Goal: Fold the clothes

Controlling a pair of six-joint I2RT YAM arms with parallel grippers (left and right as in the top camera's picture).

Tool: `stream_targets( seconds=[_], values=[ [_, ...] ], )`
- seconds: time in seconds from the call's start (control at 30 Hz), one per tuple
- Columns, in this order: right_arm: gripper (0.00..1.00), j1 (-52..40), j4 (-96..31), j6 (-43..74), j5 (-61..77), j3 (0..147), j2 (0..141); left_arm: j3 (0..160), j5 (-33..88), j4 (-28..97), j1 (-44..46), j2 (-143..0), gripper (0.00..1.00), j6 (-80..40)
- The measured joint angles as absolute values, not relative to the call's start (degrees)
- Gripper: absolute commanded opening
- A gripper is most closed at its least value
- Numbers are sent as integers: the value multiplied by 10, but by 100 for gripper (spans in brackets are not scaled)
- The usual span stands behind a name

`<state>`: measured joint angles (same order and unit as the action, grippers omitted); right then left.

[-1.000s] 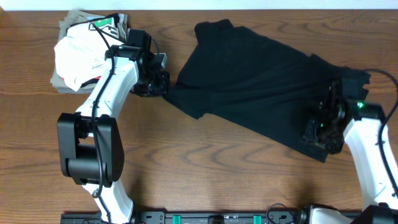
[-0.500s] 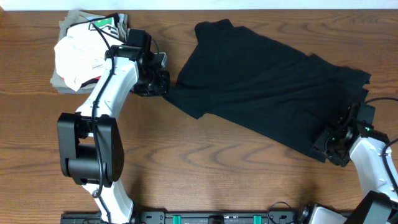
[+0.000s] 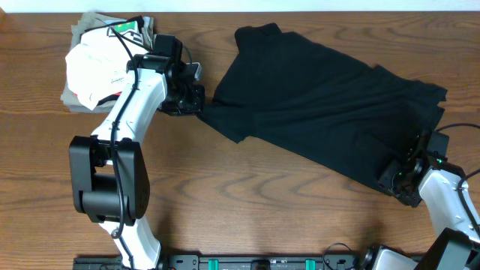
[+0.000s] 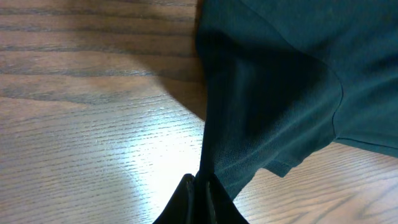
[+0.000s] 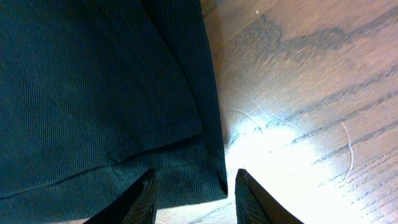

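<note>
My left gripper should next pull back and let go of the pinched tip over the bare wood that is closer to my base than that gripper is, because the shirt [image 3: 322, 112] lies at a slant.
The clothes, a large black shirt [image 3: 322, 112], lie spread slantwise across the wooden table. My left gripper [image 3: 196, 103] is shut on the shirt's left tip, and in the left wrist view the cloth [image 4: 273, 93] rises pinched between the closed jaws of that gripper [image 4: 200, 183]. My right gripper [image 3: 394, 178] sits low at the shirt's near right corner. In the right wrist view this gripper [image 5: 196, 183] stands open, its two fingers [image 5: 146, 199] straddling the hemmed corner of the cloth [image 5: 93, 81], which lies flat on the wood.
A pile sits at the far left corner: a white printed garment [image 3: 90, 67] on top of grey-olive garments [image 3: 79, 30]. The table's back edge runs just behind the shirt. Bare wood [image 3: 262, 202] lies in front of the shirt.
My right arm has drawn back from over the shirt's right part to its near right corner, and its jaws have narrowed somewhat. The left arm has not moved.
</note>
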<state>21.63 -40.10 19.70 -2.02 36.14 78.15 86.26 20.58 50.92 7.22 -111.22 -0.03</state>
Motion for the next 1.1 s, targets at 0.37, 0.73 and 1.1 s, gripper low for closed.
stream_targets(
  seconds=[0.37, 0.73, 1.1],
  values=[
    [15, 216, -381, 189, -13, 362, 828, 863, 206, 507, 72, -1112, 6, 0],
    [1, 236, -349, 186, -4, 364, 832, 863, 206, 536, 76, -1112, 6, -4],
    [1, 319, -305, 161, 7, 429, 840, 848, 206, 606, 134, -1112, 6, -39]
  ],
)
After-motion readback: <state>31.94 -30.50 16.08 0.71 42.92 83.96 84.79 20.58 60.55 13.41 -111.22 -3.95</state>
